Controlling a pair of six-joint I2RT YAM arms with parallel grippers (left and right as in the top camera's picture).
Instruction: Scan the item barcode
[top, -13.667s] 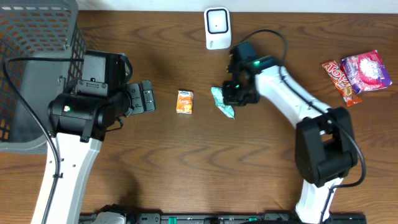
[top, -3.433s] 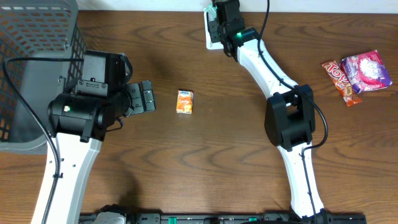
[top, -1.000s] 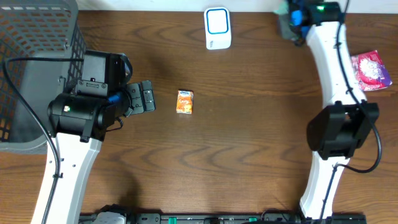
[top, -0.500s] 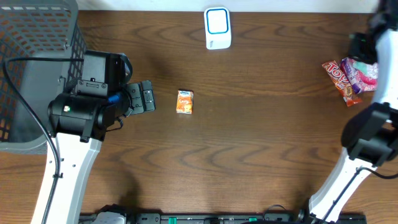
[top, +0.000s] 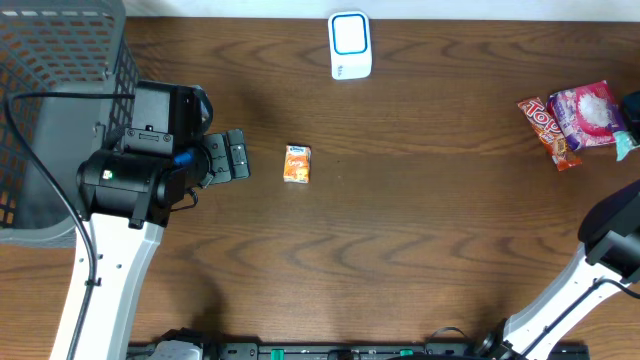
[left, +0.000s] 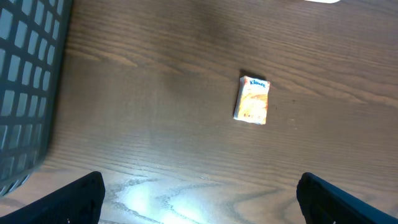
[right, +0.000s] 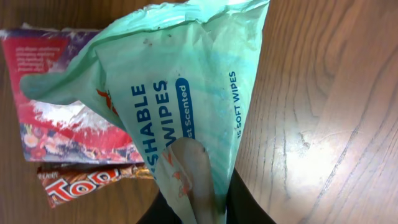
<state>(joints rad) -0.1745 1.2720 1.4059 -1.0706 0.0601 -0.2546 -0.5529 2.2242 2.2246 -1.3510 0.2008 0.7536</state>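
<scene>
The bare wood (top: 601, 167) beside the pink snack bag is below my right gripper. I will lower my right gripper toward that spot and let go of the wipes pack there.
A mint-green pack of flushable wipes (right: 186, 93) is the item in hand: my right gripper (right: 194, 210) is shut on its lower end, holding it above the table beside the pink pack and the candy bar. In the overhead view only a teal corner of the wipes pack (top: 626, 146) shows at the far right edge. The white scanner (top: 350, 45) stands at the back centre, far from that pack. My left gripper (left: 199, 200) hangs open and holds nothing, and a small orange tissue pack (left: 252, 100) lies ahead of it on the wood.
A pink pack (top: 590, 113) and a red-orange candy bar (top: 548, 130) lie at the right edge, just left of the held wipes. A dark mesh basket (top: 50, 100) fills the back left corner. The orange tissue pack (top: 297, 164) sits mid-table.
My right arm has swung from the back near the scanner out to the table's far right edge, carrying the wipes pack. The left arm has not moved.
</scene>
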